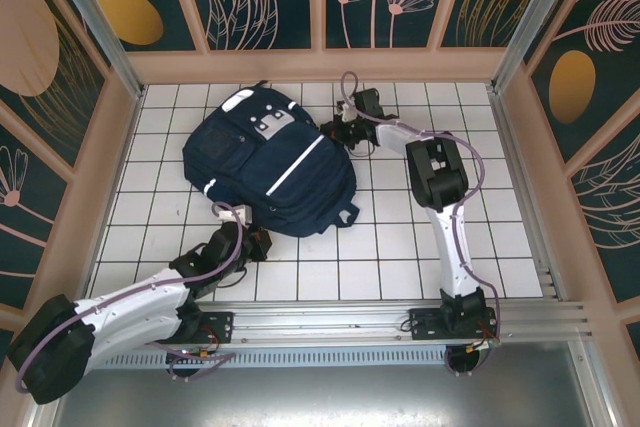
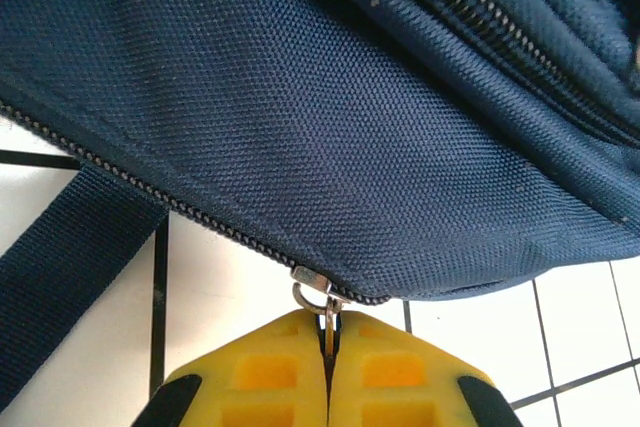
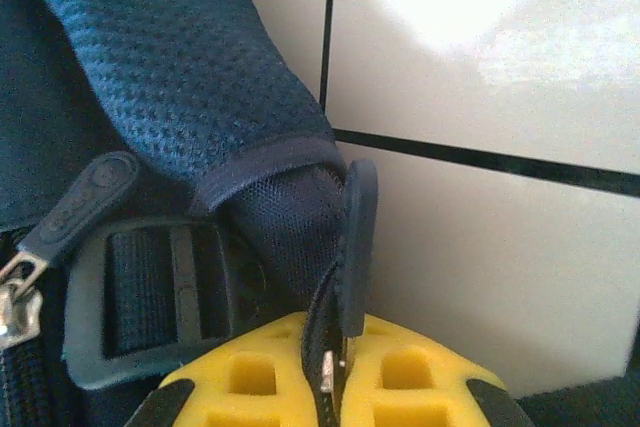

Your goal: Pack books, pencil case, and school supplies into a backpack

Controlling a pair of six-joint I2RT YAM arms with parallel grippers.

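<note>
My right gripper pulls the rubber zipper tab (image 3: 356, 237) back over open tiles beside the backpack next and releases it, since they lie back toward my base from the gripper.
The navy backpack (image 1: 270, 162) lies flat on the white tiles, its white stripe facing up. My left gripper (image 1: 258, 243) is at its near lower edge. In the left wrist view this gripper (image 2: 328, 332) is shut on the metal zipper pull (image 2: 328, 319), which hangs from the slider (image 2: 312, 282) under the fabric (image 2: 300, 97). My right gripper (image 1: 333, 131) is at the backpack's far right corner. In the right wrist view it (image 3: 335, 347) is shut on a dark rubber zipper tab (image 3: 356, 237) beside the mesh shoulder strap (image 3: 180, 77). The books, pencil case and school supplies are out of view.
The tiled table (image 1: 400, 247) is boxed in by pink-framed walls (image 1: 320, 65), with a metal rail (image 1: 350, 322) along the near edge. My right arm (image 1: 440, 182) stretches across the right half. A loose strap (image 2: 70, 267), a plastic buckle (image 3: 130, 297) and a second zipper tab (image 3: 80, 207) lie near the grippers.
</note>
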